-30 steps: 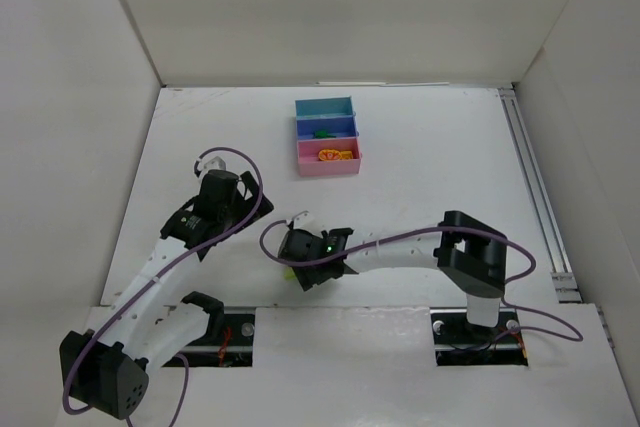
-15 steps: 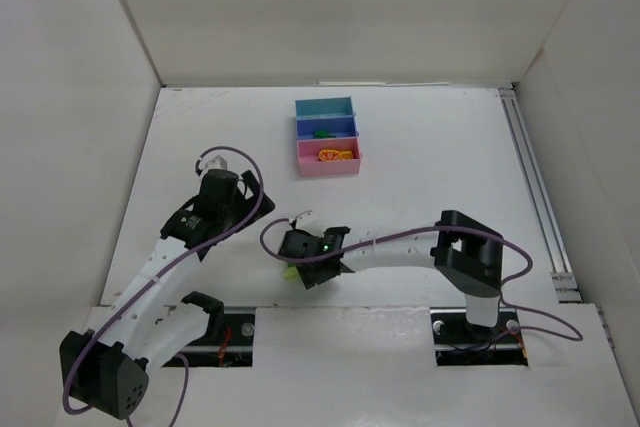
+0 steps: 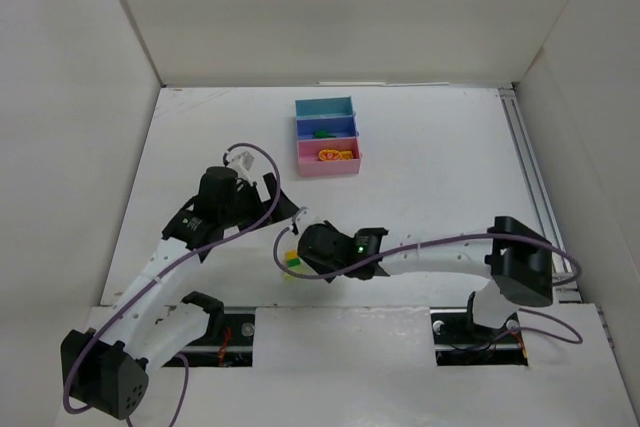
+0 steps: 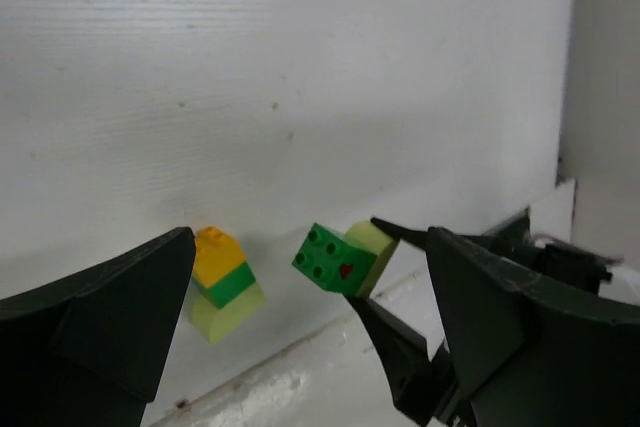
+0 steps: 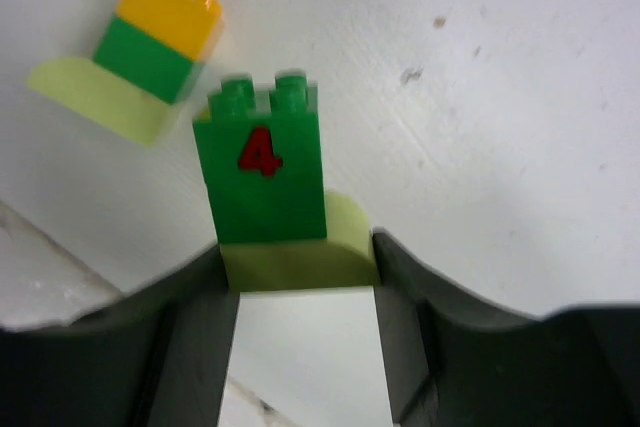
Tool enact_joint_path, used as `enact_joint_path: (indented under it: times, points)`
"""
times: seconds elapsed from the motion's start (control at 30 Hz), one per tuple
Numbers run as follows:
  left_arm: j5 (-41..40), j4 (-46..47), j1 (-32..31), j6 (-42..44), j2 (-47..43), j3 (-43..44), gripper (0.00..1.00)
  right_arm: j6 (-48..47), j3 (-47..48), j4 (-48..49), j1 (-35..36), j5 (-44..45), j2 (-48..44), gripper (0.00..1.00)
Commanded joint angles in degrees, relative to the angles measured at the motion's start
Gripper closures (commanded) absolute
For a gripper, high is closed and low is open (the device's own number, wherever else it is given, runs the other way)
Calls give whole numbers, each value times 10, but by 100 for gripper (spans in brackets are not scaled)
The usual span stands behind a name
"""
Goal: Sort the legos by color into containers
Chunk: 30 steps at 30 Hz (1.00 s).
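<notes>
The robot will move its left gripper to the right in the top view, onto the sides of the dark green brick, because the brick sticks out past the right gripper's fingers.
My right gripper (image 5: 300,265) is shut on a light green brick (image 5: 298,262) that has a dark green brick (image 5: 262,172) with a red 4 stuck to it. My left gripper (image 4: 310,247) is open, and in its view this held pair (image 4: 338,257) shows tilted between the right gripper's thin fingertips (image 4: 400,332). A second stack (image 5: 140,47), yellow on dark green on light green, lies on the table beside it (image 3: 291,262). The containers stand at the back: teal (image 3: 323,106), blue (image 3: 342,123) holding a green brick (image 3: 322,133), and pink (image 3: 328,167) holding orange and yellow bricks (image 3: 333,155).
White walls enclose the table on three sides. A metal rail (image 3: 530,177) runs along the right side. The table's near edge (image 3: 330,307) lies just in front of the two stacks. Both arms' purple cables loop close together near the front centre.
My right gripper closed on the light green and dark green pair and shifted a little right. My left gripper swung right, towards the right gripper.
</notes>
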Motion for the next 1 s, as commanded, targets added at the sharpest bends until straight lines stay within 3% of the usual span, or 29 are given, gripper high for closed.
enact_joint_path:
  times: [0.0,0.17,0.4,0.53,0.73,0.97]
  points:
    - [168,78,-1,51,-12,-14,1,-156,-17,91,5,31,-54,82]
    - [299,129,-1,61,7,-14,1,-253,-48,148,-20,-32,-130,84]
    - [323,150,-1,69,36,12,1,-319,-63,183,-105,-167,-239,84]
    - [387,251,-1,7,48,0,1,-339,-63,163,-126,-189,-258,83]
    - [377,313,-1,-23,54,11,1,-345,-40,134,-132,-192,-245,81]
    - [327,243,-6,20,54,32,1,-345,-40,156,-132,-198,-258,81]
